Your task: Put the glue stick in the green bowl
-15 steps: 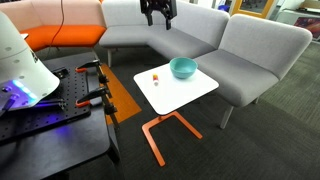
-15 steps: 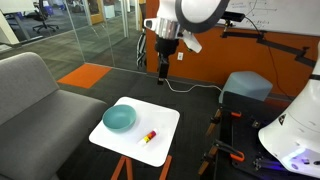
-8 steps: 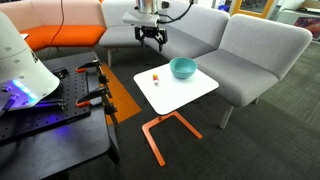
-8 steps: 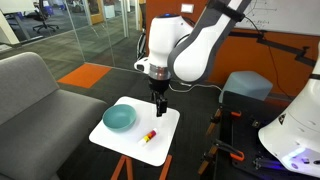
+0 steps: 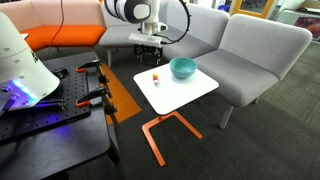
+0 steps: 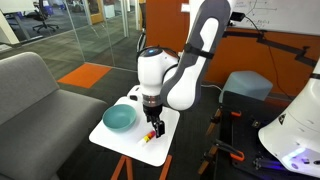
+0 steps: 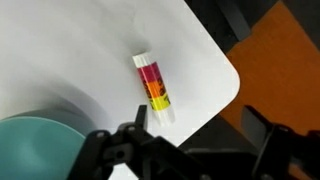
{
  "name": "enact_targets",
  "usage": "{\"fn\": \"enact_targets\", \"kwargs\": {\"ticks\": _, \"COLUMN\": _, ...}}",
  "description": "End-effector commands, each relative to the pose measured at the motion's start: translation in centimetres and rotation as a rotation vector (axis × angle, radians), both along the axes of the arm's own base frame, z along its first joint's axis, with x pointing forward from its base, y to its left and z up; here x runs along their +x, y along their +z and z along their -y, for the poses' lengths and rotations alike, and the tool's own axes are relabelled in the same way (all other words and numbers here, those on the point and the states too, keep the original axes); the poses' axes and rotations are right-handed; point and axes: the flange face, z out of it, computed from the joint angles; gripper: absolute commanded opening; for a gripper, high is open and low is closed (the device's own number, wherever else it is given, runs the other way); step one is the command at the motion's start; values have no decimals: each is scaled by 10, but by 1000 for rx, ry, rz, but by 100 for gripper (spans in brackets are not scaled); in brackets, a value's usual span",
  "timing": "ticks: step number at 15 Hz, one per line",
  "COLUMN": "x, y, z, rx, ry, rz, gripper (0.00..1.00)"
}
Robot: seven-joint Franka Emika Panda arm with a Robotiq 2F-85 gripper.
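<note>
I should move my gripper down and to its left in the wrist view next and turn it with the stick's slant, because the glue stick's yellow band (image 7: 159,102) lies that way.
The glue stick (image 7: 153,87), orange-red with a whitish cap, lies flat on the white table (image 7: 80,50) near its corner. It also shows in both exterior views (image 5: 155,77) (image 6: 148,136). The teal-green bowl (image 5: 183,68) (image 6: 119,118) stands on the same table, empty, and its rim shows at the lower left of the wrist view (image 7: 35,150). My gripper (image 7: 200,130) is open and empty. It hangs above the table and the glue stick, not touching it.
The small table stands on an orange metal frame (image 5: 160,130). A grey sofa (image 5: 250,50) wraps around behind it. A black workbench with clamps (image 5: 70,95) and a white robot base (image 6: 295,135) are close by. An orange floor strip (image 7: 290,60) runs past the table corner.
The arm has come down from higher up to a short way above the table, near the glue stick. The glue stick and bowl have not moved.
</note>
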Motion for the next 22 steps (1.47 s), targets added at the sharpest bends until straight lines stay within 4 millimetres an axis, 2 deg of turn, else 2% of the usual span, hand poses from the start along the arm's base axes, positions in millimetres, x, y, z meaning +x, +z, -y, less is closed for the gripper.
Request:
{"fn": "enact_targets", "kwargs": {"ticks": 1, "x": 2, "y": -6, "z": -5, "rx": -2, "ry": 26, "rz": -3, "gripper": 100}}
{"fn": "enact_targets", "kwargs": {"ticks": 3, "x": 3, "y": -13, "z": -8, "rx": -1, "ry": 32, "rz": -10, "gripper": 100}}
{"fn": "enact_targets", "kwargs": {"ticks": 8, "x": 4, "y": -12, "z": -5, "rx": -1, "ry": 28, "rz": -7, "gripper": 100}}
{"fn": "enact_targets", "kwargs": {"ticks": 10, "x": 2, "y": -10, "z": -4, "rx": -28, "ry": 134, "rz": 57, "gripper": 100}}
{"fn": "enact_targets", "kwargs": {"ticks": 13, "x": 8, "y": -14, "z": -3, "rx": -58, "ry": 257, "rz": 136, "gripper": 100}}
{"fn": "enact_targets", "kwargs": {"ticks": 22, "x": 10, "y": -63, "z": -18, "rx": -22, "ry": 301, "rz": 106, "gripper": 100}}
